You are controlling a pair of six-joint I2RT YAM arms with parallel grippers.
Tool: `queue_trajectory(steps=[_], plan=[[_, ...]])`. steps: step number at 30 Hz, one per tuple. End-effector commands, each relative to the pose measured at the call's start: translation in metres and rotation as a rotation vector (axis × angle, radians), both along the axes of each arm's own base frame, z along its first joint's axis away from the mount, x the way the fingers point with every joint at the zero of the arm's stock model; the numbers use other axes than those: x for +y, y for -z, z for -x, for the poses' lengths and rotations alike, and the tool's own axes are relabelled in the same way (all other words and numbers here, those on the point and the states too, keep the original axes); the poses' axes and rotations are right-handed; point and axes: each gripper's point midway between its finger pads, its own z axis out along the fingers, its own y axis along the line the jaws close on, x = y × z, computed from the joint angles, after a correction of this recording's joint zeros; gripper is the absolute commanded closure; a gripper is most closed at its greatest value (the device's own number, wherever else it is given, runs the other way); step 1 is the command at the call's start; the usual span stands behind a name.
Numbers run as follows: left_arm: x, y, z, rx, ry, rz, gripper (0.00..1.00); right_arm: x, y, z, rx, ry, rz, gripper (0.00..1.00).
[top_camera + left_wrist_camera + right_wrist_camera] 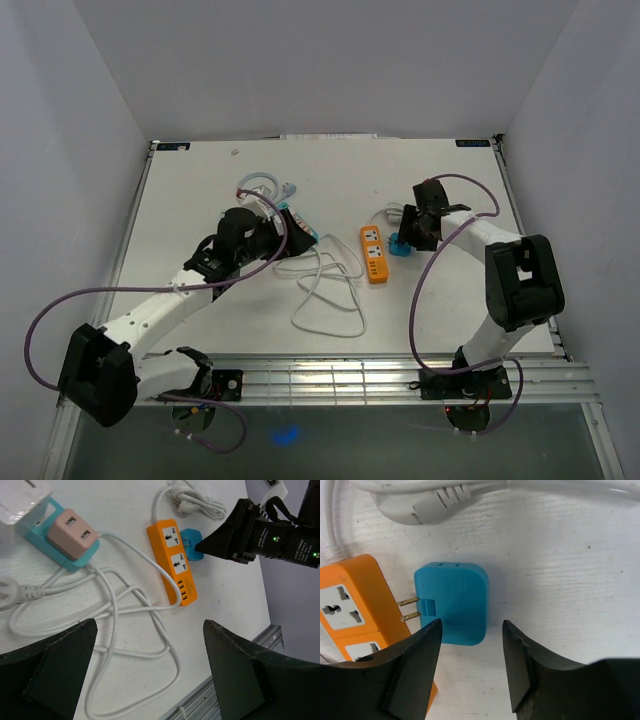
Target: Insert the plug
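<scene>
My left gripper will next move over the orange power strip (374,253) and then go down to the metal pins of the blue adapter.
A blue plug adapter (456,603) lies flat on the white table, its two metal prongs pointing at the side of the orange power strip (355,612). Both show in the top view, adapter (399,246) right of the strip (374,253), and in the left wrist view, adapter (190,544) beside the strip (174,562). My right gripper (471,635) is open and empty, just near of the adapter, not touching it. My left gripper (150,640) is open and empty, held above loops of white cable (115,615).
A teal and pink power strip (65,537) lies at the left, near my left wrist (245,235). White cable loops (325,290) spread over the table middle. A white plug with coiled cord (420,502) lies just beyond the blue adapter.
</scene>
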Motion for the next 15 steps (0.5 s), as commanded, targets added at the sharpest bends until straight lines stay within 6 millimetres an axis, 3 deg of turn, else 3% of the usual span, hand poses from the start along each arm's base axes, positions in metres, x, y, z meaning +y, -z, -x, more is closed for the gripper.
queue_trajectory(steps=[1, 2, 5, 6, 8, 9, 11, 12, 13, 14, 15], plan=[[-0.03, -0.028, -0.007, -0.084, 0.064, 0.019, 0.02, -0.012, -0.016, 0.003, -0.036, 0.003, 0.013, 0.41], [-0.04, -0.016, -0.007, -0.052, 0.09, 0.005, 0.02, -0.015, -0.015, 0.006, -0.033, 0.003, 0.016, 0.37], [-0.071, -0.03, -0.012, -0.076, 0.165, 0.042, 0.02, -0.019, -0.028, 0.009, -0.069, 0.008, -0.005, 0.22], [-0.085, -0.017, -0.014, -0.044, 0.194, 0.031, 0.02, -0.019, -0.03, 0.009, -0.076, 0.006, -0.015, 0.2], [-0.104, -0.023, -0.021, -0.052, 0.231, 0.042, 0.02, -0.021, -0.035, 0.012, -0.078, 0.013, -0.07, 0.19], [-0.116, -0.005, -0.022, -0.011, 0.257, 0.018, 0.02, -0.023, -0.034, 0.015, -0.071, 0.036, -0.094, 0.18], [-0.134, -0.008, -0.031, -0.021, 0.286, 0.016, 0.02, -0.025, -0.044, 0.013, -0.108, 0.056, -0.136, 0.12], [-0.143, 0.01, -0.033, 0.018, 0.299, -0.01, 0.02, -0.027, -0.046, 0.014, -0.115, 0.075, -0.144, 0.09], [-0.149, 0.014, -0.036, 0.024, 0.307, -0.014, 0.02, -0.03, -0.05, 0.012, -0.133, 0.088, -0.142, 0.02], [-0.158, 0.004, -0.042, 0.003, 0.321, -0.004, 0.02, -0.03, -0.056, 0.011, -0.153, 0.092, -0.146, 0.02], [-0.164, 0.008, -0.043, 0.004, 0.34, -0.016, 0.04, -0.031, -0.06, 0.01, -0.164, 0.096, -0.148, 0.02]])
